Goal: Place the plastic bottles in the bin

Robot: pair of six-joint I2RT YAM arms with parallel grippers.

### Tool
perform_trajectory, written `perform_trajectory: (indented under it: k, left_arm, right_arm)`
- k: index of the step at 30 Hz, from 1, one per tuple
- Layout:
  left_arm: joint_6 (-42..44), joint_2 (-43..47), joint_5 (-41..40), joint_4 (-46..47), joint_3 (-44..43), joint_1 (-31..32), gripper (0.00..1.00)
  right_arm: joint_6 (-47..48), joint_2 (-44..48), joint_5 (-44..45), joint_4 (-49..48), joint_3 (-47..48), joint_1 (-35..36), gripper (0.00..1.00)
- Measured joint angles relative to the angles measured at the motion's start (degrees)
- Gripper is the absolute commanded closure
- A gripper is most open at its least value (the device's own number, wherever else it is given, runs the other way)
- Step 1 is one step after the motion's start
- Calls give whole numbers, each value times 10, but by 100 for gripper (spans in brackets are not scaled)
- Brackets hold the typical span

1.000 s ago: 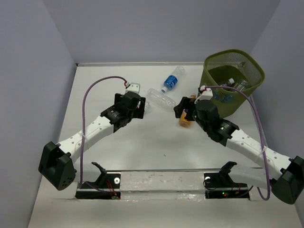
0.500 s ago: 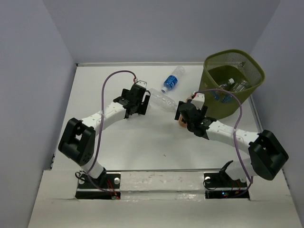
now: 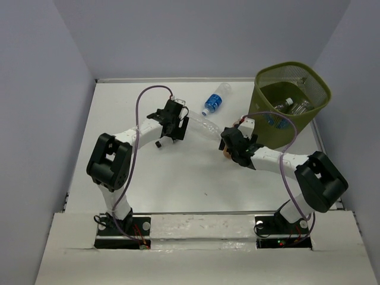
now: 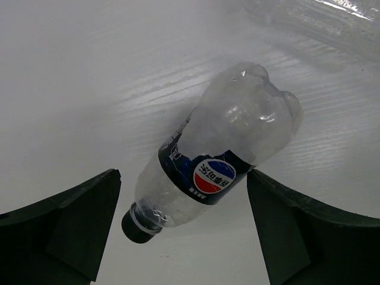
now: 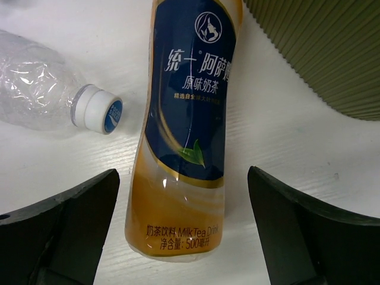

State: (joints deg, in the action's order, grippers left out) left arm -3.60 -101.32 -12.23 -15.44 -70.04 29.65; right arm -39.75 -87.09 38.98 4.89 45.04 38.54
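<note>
My left gripper turns next to line up with the clear bottle, slanted between its fingers. It then moves down around the label's edge by the cap point(image 3: 167, 140) point(image 4: 181, 185).
My left gripper point(image 3: 173, 126) is open and low over a clear bottle with a dark blue label and black cap point(image 4: 219, 160), which lies between its fingers in the left wrist view; from above only the black cap point(image 3: 158, 144) shows. My right gripper point(image 3: 233, 146) is open and straddles the orange-filled bottle point(image 5: 187, 136), which lies on the table beside the bin point(image 3: 314, 80). A clear crushed bottle with a white cap point(image 3: 205, 126) lies between the two grippers. A blue-labelled bottle point(image 3: 215, 99) lies farther back. Several bottles point(image 3: 291, 105) lie inside the bin.
The olive bin wall point(image 5: 320, 47) is close on the right of the right gripper. The clear bottle's white cap point(image 5: 95, 110) lies just left of the orange bottle. Grey walls enclose the white table point(image 3: 148, 178) on three sides.
Both arms have reached forward and come down. The left gripper moved up-right over the black-capped bottle. The right gripper settled lower over the orange bottle. No bottle has moved.
</note>
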Motion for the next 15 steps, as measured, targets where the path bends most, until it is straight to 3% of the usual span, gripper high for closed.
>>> perform_trajectory:
  k: [6,15]
  left_arm:
    - [-3,-32,0,-21,-9,0,3]
    - [-31,-33,5,-51,-4,0,25]
  right_arm:
    - [-17,-26,-20,-14,-1,0,18]
    - [-45,2,-36,-42,-40,0,41]
